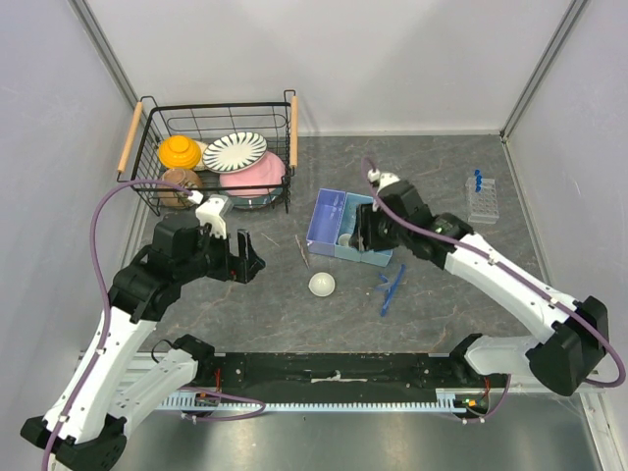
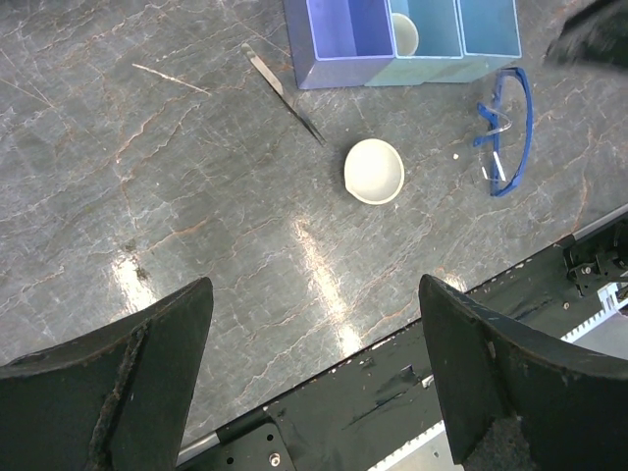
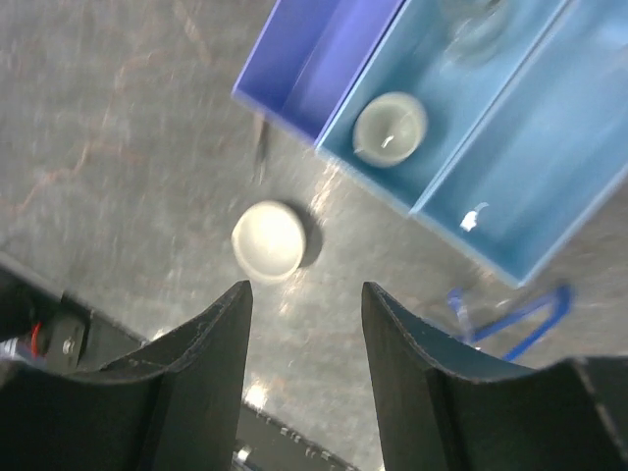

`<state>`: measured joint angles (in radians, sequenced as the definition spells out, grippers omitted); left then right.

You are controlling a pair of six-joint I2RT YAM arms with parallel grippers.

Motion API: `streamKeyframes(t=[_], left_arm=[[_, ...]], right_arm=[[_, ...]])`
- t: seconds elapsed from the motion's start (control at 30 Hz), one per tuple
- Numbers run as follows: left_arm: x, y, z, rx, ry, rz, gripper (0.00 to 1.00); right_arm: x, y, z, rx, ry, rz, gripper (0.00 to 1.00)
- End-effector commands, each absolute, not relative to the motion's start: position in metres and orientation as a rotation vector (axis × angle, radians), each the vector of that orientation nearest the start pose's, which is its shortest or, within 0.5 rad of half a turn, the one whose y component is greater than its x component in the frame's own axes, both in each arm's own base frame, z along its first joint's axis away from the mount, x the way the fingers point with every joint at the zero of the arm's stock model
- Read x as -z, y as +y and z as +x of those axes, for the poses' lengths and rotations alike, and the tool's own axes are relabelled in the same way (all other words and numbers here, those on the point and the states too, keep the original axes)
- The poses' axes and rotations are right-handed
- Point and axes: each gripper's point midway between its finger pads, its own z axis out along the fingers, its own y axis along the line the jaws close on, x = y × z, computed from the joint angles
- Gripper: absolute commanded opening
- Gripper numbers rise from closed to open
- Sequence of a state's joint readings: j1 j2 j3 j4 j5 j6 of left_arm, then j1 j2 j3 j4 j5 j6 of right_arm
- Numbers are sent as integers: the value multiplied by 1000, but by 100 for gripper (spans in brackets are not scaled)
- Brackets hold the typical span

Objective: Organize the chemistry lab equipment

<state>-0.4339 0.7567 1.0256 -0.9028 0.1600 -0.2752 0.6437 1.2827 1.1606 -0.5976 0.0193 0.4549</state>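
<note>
My right gripper is open and will next lower its fingers back onto the goggles-side rim of the white dish point(image 1: 322, 285), to the left in the top view. The dish lies unobstructed below it.
A tiny white cup point(image 3: 390, 129) sits in the middle compartment of a blue divided tray point(image 1: 326, 211). My right gripper point(image 3: 306, 289) hovers open and empty above the tray's near edge. A white dome-shaped dish point(image 1: 322, 285) lies on the table in front of the tray. A pair of thin metal tweezers point(image 2: 285, 96) lies left of the tray, and a pair of blue safety glasses lies to the tray's right front. A clear tube rack point(image 1: 482, 201) with blue-capped tubes point(image 1: 478, 180) stands at the far right. My left gripper point(image 2: 314, 285) is wide open and empty, left of the dish.
A black wire basket point(image 1: 216, 157) with wooden handles holds striped, pink and orange crockery at the back left. White walls close the table on three sides. A black rail point(image 1: 334, 373) with both arm bases runs along the near edge.
</note>
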Motion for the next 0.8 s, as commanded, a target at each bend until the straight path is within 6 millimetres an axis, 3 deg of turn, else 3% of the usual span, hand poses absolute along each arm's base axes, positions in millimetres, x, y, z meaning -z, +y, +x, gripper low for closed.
streamKeyframes(t=[0.0,0.17,0.47,0.77], left_arm=[[-246,-134,186,608,2192,260,92],[-243,-135,183,624,2200,264,92],[-247,-133,178,626,2194,264,92],[-245,-133,178,618,2205,278,92]], right_arm=[[-181,267,236,-813,2406,-251,56],[-146,280,221,-887,2452,-205,56],[-75,287,217,-853,2547,-138,55],[-51,294,225,-811,2552,-81,55]])
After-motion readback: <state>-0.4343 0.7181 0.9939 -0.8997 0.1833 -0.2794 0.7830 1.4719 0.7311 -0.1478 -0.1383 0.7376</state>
